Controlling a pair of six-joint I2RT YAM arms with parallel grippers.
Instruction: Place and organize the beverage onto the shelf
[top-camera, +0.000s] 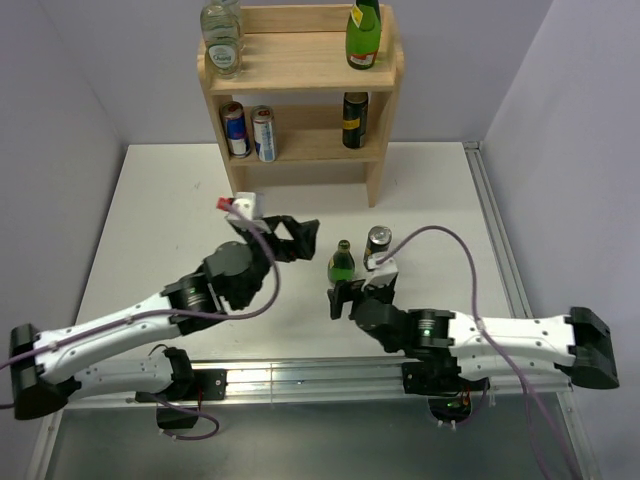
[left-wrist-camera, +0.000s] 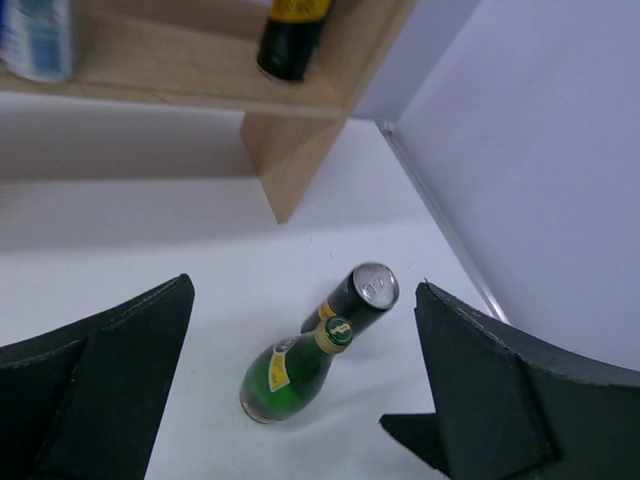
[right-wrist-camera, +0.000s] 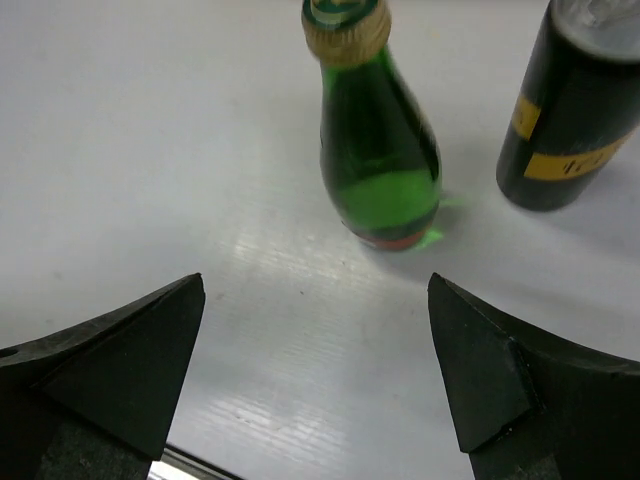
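My right gripper should move down and outward next, with one finger in the gap, and close around the bottle's body (top-camera: 341, 267) (right-wrist-camera: 384, 180), because bare table lies between the green bottle and the can.
A small green glass bottle (top-camera: 342, 264) and a black can (top-camera: 377, 243) with a yellow band stand close together on the white table; both show in the left wrist view, bottle (left-wrist-camera: 290, 370) and can (left-wrist-camera: 357, 297), and in the right wrist view, bottle (right-wrist-camera: 378, 150) and can (right-wrist-camera: 570, 110). My left gripper (top-camera: 296, 238) is open and empty, above and left of them. My right gripper (top-camera: 344, 297) is open and empty, just in front of the bottle. The wooden shelf (top-camera: 300, 70) stands at the back with a green bottle (top-camera: 364, 35), clear bottles (top-camera: 221, 40), two cans (top-camera: 250, 130) and a dark can (top-camera: 355, 119).
A metal rail (top-camera: 495, 230) runs along the table's right edge, with grey walls around. The shelf's right side panel (left-wrist-camera: 300, 160) reaches the table behind the bottle and can. The table's front rail (top-camera: 300, 375) lies by the arm bases.
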